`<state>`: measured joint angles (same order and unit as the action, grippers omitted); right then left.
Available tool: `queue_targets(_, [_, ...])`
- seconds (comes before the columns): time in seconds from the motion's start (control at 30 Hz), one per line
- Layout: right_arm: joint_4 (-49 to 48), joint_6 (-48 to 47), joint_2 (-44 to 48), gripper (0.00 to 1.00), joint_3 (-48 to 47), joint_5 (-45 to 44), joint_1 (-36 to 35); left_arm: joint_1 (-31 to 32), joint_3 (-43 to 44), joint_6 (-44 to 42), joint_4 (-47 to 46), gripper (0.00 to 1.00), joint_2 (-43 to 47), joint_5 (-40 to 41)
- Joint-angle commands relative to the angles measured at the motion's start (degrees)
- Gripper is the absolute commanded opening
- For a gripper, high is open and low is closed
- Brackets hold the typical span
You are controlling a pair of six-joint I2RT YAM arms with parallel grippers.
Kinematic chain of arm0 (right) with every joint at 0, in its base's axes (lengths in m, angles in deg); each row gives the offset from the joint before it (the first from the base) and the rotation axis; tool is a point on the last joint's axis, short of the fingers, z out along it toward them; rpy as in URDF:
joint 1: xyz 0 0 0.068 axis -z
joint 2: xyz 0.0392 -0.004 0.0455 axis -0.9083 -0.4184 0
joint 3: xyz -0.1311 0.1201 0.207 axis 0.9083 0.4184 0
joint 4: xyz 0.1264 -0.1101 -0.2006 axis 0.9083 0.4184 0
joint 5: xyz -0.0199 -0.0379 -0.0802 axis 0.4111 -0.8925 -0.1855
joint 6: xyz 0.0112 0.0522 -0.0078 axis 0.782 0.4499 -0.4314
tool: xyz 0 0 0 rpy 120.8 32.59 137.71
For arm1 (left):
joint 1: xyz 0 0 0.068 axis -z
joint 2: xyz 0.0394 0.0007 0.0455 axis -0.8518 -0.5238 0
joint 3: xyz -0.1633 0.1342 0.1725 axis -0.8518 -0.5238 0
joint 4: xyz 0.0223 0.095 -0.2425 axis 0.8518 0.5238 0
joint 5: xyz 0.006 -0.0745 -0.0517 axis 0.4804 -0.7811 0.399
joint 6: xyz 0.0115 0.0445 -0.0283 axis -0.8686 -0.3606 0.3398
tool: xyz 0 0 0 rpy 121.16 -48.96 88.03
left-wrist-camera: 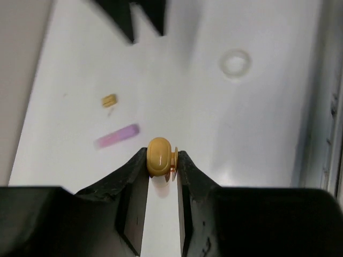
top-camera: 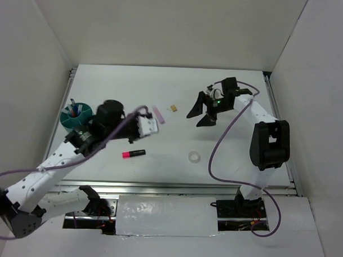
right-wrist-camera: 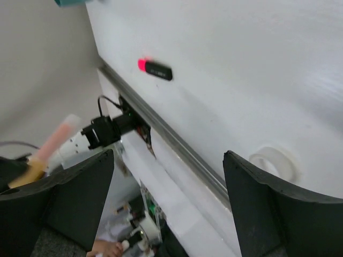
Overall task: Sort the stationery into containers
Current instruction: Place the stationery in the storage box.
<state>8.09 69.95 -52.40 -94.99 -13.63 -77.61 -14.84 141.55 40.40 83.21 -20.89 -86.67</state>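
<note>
Pens already stand in the teal cup (top-camera: 76, 116), so my left gripper will next carry the orange marker left in the top view, then down inside to release it.
My left gripper (left-wrist-camera: 162, 160) is shut on an orange marker (left-wrist-camera: 159, 156), seen end-on between its fingertips above the table. In the top view the left gripper (top-camera: 149, 126) is right of the teal cup (top-camera: 76, 116), which holds pens (top-camera: 74, 108). A pink marker (left-wrist-camera: 117, 136), a tan eraser (left-wrist-camera: 109, 99) and a clear tape ring (left-wrist-camera: 235, 61) lie on the table. A black marker with a pink-red end (top-camera: 134, 153) lies near the front. My right gripper (top-camera: 203, 115) is open and empty above the table; its wrist view (right-wrist-camera: 171, 198) shows nothing between the fingers.
White walls close in the table on the left, back and right. A metal rail (top-camera: 158, 187) runs along the front edge. A purple cable (top-camera: 222, 141) hangs from the right arm. The tape ring (top-camera: 194, 157) lies between the two arms.
</note>
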Motion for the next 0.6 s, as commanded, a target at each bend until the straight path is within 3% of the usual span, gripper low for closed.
queue_targets(0.0, [0.3, -2.6, 3.7, 0.88, -1.9, 2.7, 5.2, -14.9, 1.4, 19.7, -9.5, 0.00, 6.0, -5.9])
queue_targets(0.03, [0.5, -2.9, 3.5, 0.88, -1.8, 3.5, 7.0, -23.5, 1.3, 25.0, -14.5, 0.00, 8.1, -6.6])
queue_targets(0.1, [0.4, -2.8, 3.5, 0.88, -1.5, 4.3, 8.8, -32.9, 1.5, 29.6, -18.5, 0.00, 9.0, -9.5])
queue_targets(0.13, [0.3, -3.1, 3.4, 0.87, -1.5, 4.4, 8.8, -41.6, 2.3, 33.2, -21.2, 0.00, 8.8, -10.5])
queue_targets(0.2, [0.6, -3.3, 3.2, 0.87, -1.8, 4.5, 8.6, -50.5, 2.6, 35.0, -23.0, 0.00, 8.1, -14.1])
queue_targets(0.23, [0.7, -3.7, 3.2, 0.87, -1.9, 4.3, 8.0, -57.8, 2.6, 37.5, -25.8, 0.00, 7.0, -14.7])
queue_targets(0.33, [1.5, -4.6, 3.0, 0.87, -3.1, 3.0, 5.9, -70.4, 3.5, 42.9, -28.8, 0.00, 2.9, -18.3])
queue_targets(0.43, [1.5, -4.1, 2.9, 0.87, -3.5, 1.4, 4.3, -80.1, 4.6, 47.0, -33.9, 0.00, -2.5, -28.4])
queue_targets(0.57, [1.7, -3.9, 1.8, 0.87, -3.9, 1.5, 3.4, -87.7, 5.5, 48.5, -38.0, 0.00, -9.0, -34.8])
